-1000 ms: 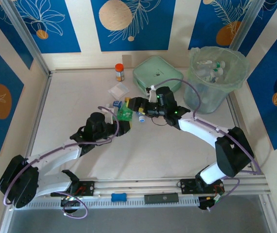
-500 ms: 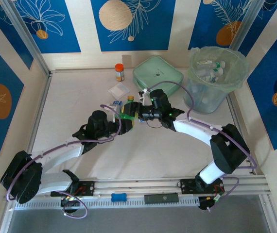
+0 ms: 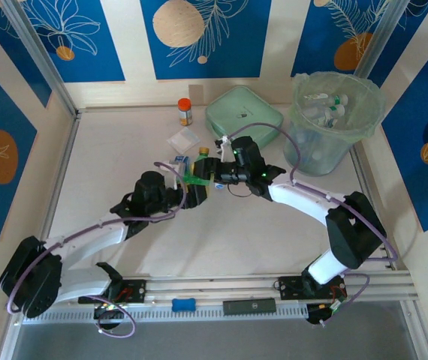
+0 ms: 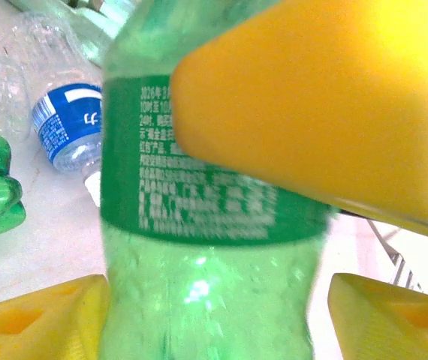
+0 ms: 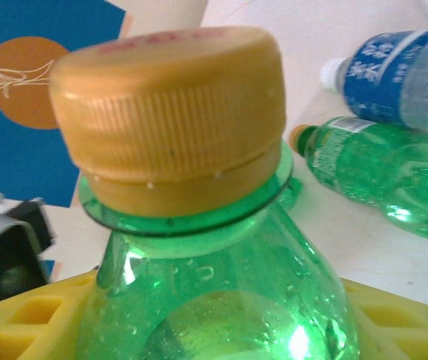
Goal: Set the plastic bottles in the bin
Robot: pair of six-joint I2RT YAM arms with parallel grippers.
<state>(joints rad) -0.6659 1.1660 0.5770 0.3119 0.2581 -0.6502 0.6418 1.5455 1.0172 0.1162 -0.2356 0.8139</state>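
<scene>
The robot's right gripper should next swing outward over the bin's opening [image 3: 336,103] and let go of the green bottle, because the bin is outward of that gripper, next to the mint-green case.
A green plastic bottle [image 3: 195,180] with an orange cap [image 5: 173,112] hangs between both grippers at the table's middle. My right gripper [image 5: 214,330] is shut on it just below the neck, with yellow fingers [image 5: 26,322] pressed to both sides. My left gripper [image 4: 214,319] stands open around the bottle's lower body [image 4: 206,285], with a gap on its right side. Another green bottle [image 5: 379,172] and a blue-labelled clear one [image 5: 402,79] lie on the table. The bin [image 3: 334,142] at the back right holds several bottles [image 3: 325,109].
A mint-green square case [image 3: 244,116] lies left of the bin. An orange-capped jar [image 3: 185,111] and a white packet [image 3: 184,140] sit at the back. The two arms meet over the table's centre, with open white surface in front of them.
My right gripper moved left and shut on the green bottle's neck. My left gripper, which held the bottle, has opened.
</scene>
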